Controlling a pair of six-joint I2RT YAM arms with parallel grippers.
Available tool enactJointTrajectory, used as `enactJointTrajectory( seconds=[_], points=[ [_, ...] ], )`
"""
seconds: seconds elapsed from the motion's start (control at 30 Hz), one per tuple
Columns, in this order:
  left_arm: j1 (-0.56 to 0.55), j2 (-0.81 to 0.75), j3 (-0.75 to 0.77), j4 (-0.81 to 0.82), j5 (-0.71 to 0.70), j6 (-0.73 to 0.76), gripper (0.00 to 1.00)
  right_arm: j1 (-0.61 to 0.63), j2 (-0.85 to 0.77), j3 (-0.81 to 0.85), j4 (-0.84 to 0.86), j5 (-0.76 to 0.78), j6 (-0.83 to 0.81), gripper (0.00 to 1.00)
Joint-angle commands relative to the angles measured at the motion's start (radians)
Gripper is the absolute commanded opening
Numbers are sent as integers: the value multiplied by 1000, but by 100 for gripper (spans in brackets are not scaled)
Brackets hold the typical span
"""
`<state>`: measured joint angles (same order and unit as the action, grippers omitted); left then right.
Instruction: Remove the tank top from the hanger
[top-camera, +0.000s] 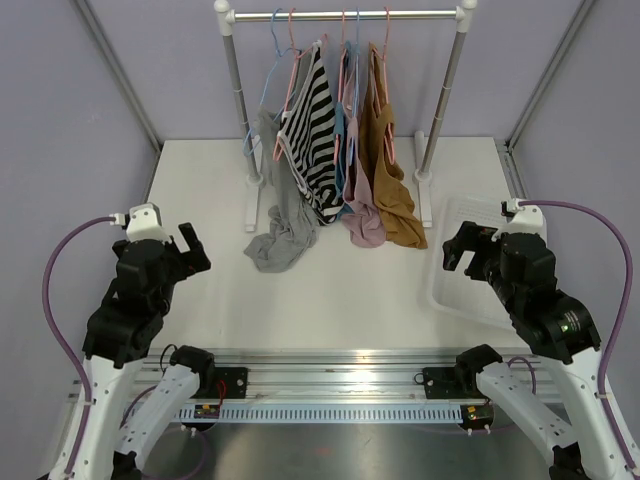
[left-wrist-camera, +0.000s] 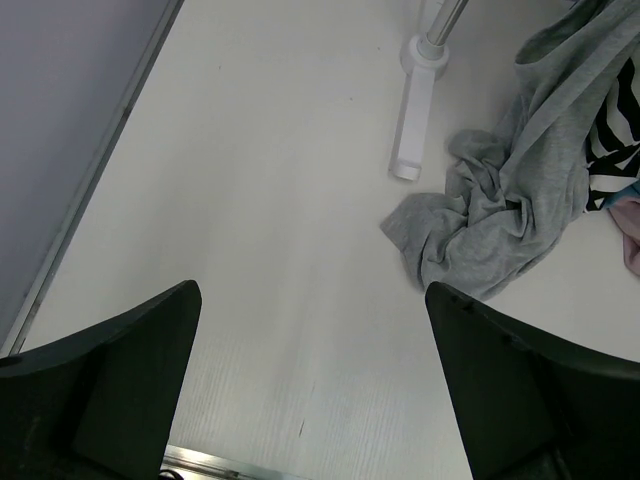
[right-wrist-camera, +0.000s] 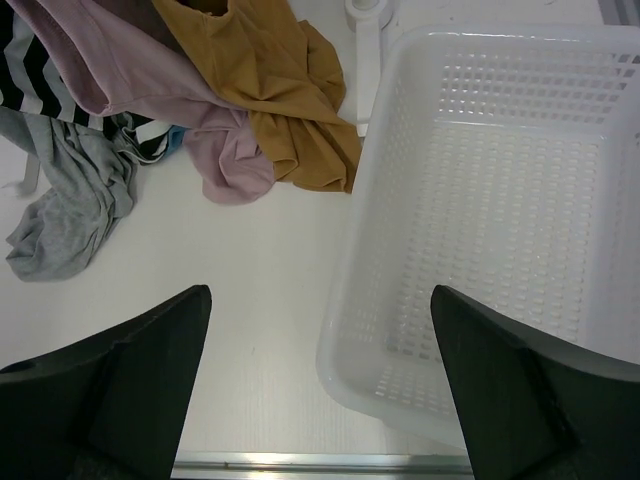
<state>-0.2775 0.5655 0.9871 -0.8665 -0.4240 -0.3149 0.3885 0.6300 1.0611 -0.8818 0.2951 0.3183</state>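
The open left gripper rises outward next and closes on the wire, because the blue hanger's sloping arm (top-camera: 266, 88) sticks out bare beside the grey top.
Several tank tops hang on hangers (top-camera: 291, 62) from the rack's rail (top-camera: 345, 15): a grey one (top-camera: 283, 225), a black-and-white striped one (top-camera: 315, 130), a mauve one (top-camera: 362, 215) and a mustard-brown one (top-camera: 395, 200). Their hems trail on the table. My left gripper (top-camera: 195, 250) hovers open at the near left, with the grey top (left-wrist-camera: 520, 200) ahead to its right. My right gripper (top-camera: 455, 250) is open at the near right, above the basket's left rim. Both grippers (left-wrist-camera: 311, 290) (right-wrist-camera: 321, 290) hold nothing. The mustard-brown top (right-wrist-camera: 270, 90) and mauve top (right-wrist-camera: 215, 140) lie ahead of the right one.
A white perforated basket (top-camera: 470, 215) (right-wrist-camera: 380, 230) stands on the table at the right, next to the rack's right foot. The rack's left foot (left-wrist-camera: 410, 120) rests beside the grey top. Purple walls close in both sides and the back.
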Motion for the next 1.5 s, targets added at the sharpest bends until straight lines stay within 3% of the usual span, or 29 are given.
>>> enactJointTrajectory(
  seconds=[0.0,0.1,0.27,0.43,0.5,0.67,0.8,1.0,1.27,1.47],
  points=[
    [-3,31,71,46,31,2,99,9,-15,-4,67,-28,2,100],
    [-3,83,143,43,97,5,99,9,-42,-30,124,-152,-5,100],
    [-3,262,400,41,255,28,99,9,-76,-79,217,-371,5,99],
    [-5,531,658,49,408,42,99,10,-98,-87,230,-412,36,99],
    [-5,597,724,133,482,56,99,9,-99,-92,233,-436,44,100],
    [-9,855,915,198,510,138,98,9,-98,-108,257,-513,61,100],
    [-17,1005,1077,189,466,206,88,9,-102,-121,264,-570,82,99],
    [-17,1152,1183,216,435,267,59,9,-119,-135,276,-611,100,99],
    [-17,1313,1377,218,462,309,54,9,-145,-154,248,-614,100,99],
    [-17,1401,1469,193,455,332,34,9,-148,-144,233,-608,84,100]
  ],
)
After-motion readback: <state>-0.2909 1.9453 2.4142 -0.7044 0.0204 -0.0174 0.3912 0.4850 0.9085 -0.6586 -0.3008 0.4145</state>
